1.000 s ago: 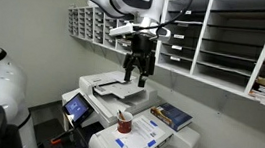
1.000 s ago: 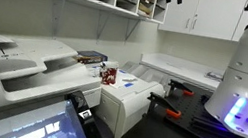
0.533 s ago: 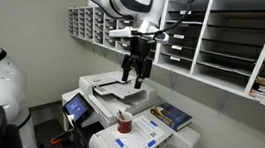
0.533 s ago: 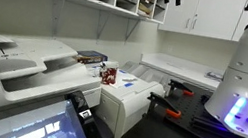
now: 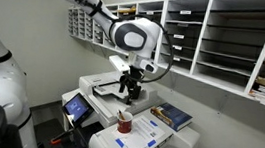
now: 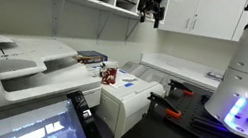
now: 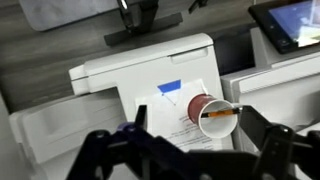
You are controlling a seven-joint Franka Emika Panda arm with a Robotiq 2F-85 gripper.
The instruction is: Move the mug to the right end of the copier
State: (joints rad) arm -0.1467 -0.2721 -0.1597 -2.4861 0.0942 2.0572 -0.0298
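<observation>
My open gripper, above the red mug, lowers its fingers astride the side of the mug's rim by the blue label next, since the mug's opening faces up.
The red mug stands upright on the blue-labelled white surface of the copier. It also shows in an exterior view and in the wrist view, where an orange stick lies inside its pale rim. My gripper hangs above the copier, high above the mug. It is open and empty. In the wrist view the two dark fingers spread wide at the bottom edge, with the mug between and beyond them. The copier also shows in an exterior view and in the wrist view.
A flat dark blue book lies on the surface beside the mug. The blue-lit touchscreen sits at the copier's front. Wall shelving of paper slots runs above and behind. Orange-handled tools lie on a dark counter.
The arm has swung down and the gripper has dropped toward the copier top, closer to the mug. The mug has not moved.
</observation>
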